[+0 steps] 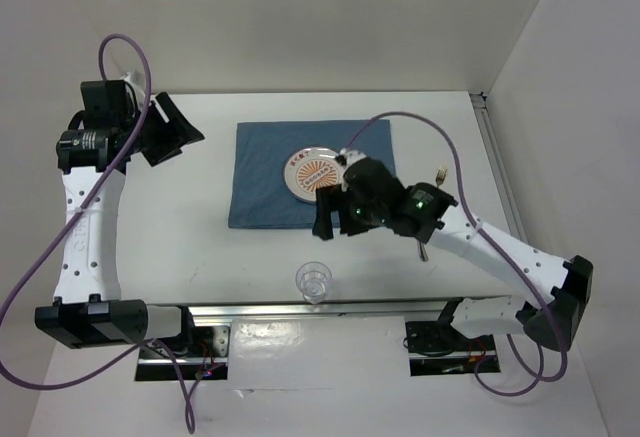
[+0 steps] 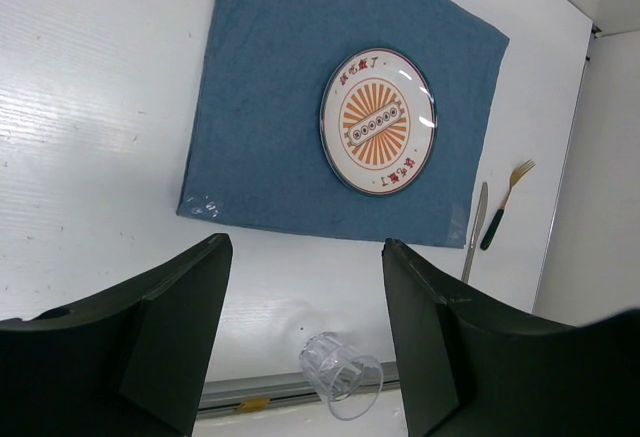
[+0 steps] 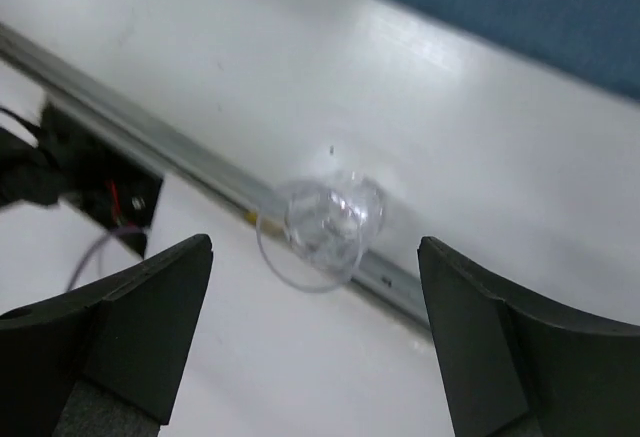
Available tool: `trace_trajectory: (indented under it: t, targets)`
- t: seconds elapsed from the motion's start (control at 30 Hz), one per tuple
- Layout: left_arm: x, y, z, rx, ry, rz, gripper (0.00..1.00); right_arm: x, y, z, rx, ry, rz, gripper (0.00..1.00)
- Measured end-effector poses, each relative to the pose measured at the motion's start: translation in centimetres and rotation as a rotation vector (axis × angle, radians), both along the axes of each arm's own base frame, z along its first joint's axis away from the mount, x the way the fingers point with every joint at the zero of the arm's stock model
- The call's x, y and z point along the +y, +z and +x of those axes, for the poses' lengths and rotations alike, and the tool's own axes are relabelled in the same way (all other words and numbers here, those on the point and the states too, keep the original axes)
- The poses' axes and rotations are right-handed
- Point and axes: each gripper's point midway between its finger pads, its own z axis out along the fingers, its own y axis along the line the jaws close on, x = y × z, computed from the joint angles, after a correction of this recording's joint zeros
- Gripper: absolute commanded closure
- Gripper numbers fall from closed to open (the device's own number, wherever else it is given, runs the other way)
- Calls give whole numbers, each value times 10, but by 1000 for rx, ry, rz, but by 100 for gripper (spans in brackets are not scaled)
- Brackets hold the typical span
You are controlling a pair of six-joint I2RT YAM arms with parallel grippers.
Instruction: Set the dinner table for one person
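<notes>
The upright glass is open at the top, so my right gripper should move back and down next and close on the glass's rim on the side toward the knife [image 2: 474, 231].
The white dinner table [image 1: 200, 237] carries a blue placemat [image 1: 262, 182] with a round orange-patterned plate [image 1: 312, 172] on it. A clear glass [image 1: 314, 282] stands upright near the table's front edge, also in the left wrist view [image 2: 340, 375] and the right wrist view [image 3: 322, 225]. A fork [image 2: 505, 203] and a knife [image 2: 474, 231] lie right of the placemat. My right gripper [image 1: 332, 217] is open and empty, above the placemat's front edge, behind the glass. My left gripper [image 1: 172, 129] is open and empty, high at the table's back left.
A metal rail [image 3: 200, 162] runs along the table's front edge, right by the glass. The right arm [image 1: 480, 242] reaches over the cutlery. Walls close the table at the back and right.
</notes>
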Motion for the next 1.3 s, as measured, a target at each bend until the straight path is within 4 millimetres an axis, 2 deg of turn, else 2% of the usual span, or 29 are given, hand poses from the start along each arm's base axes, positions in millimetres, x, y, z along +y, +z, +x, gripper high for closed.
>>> trace_trajectory:
  t: [0.17, 0.27, 0.4, 0.57, 0.73, 0.8, 0.87, 0.93, 0.97, 1.0, 1.07, 1.2, 1.3]
  targets:
    - [-7, -6, -1, 16, -19, 1, 25, 8, -45, -63, 106, 100, -143, 21]
    - [-11, -6, -1, 16, -31, 3, 25, 4, -69, -78, 147, 106, -222, 27]
    - [-12, -6, -2, 15, -35, 3, 25, -8, -96, -87, 181, 87, -292, 30]
    - [-12, -7, -2, 18, -35, 4, 25, -14, -108, -85, 190, 50, -319, 32]
    - [-12, -10, -2, 24, -35, 3, 25, 0, -121, -79, 190, 44, -322, 36]
    - [-12, -10, -2, 24, -34, 4, 25, 5, -130, -76, 195, 44, -334, 41]
    - [-12, -9, -2, 23, -33, 5, 25, 8, -137, -74, 197, 41, -346, 48]
    - [-12, -9, -2, 22, -32, 5, 25, 9, -143, -71, 196, 36, -356, 62]
    - [-12, -9, -3, 22, -32, 5, 25, 10, -144, -70, 193, 36, -357, 70]
    - [-12, -9, -3, 23, -32, 5, 25, 11, -145, -70, 192, 33, -356, 87]
    - [-12, -10, -2, 24, -32, 5, 25, 10, -145, -68, 186, 22, -360, 100]
    - [-12, -16, -4, 39, -33, 4, 25, 7, -141, -61, 172, -11, -369, 100]
    - [-12, -21, -4, 51, -33, 3, 25, 12, -118, -43, 159, -52, -358, 100]
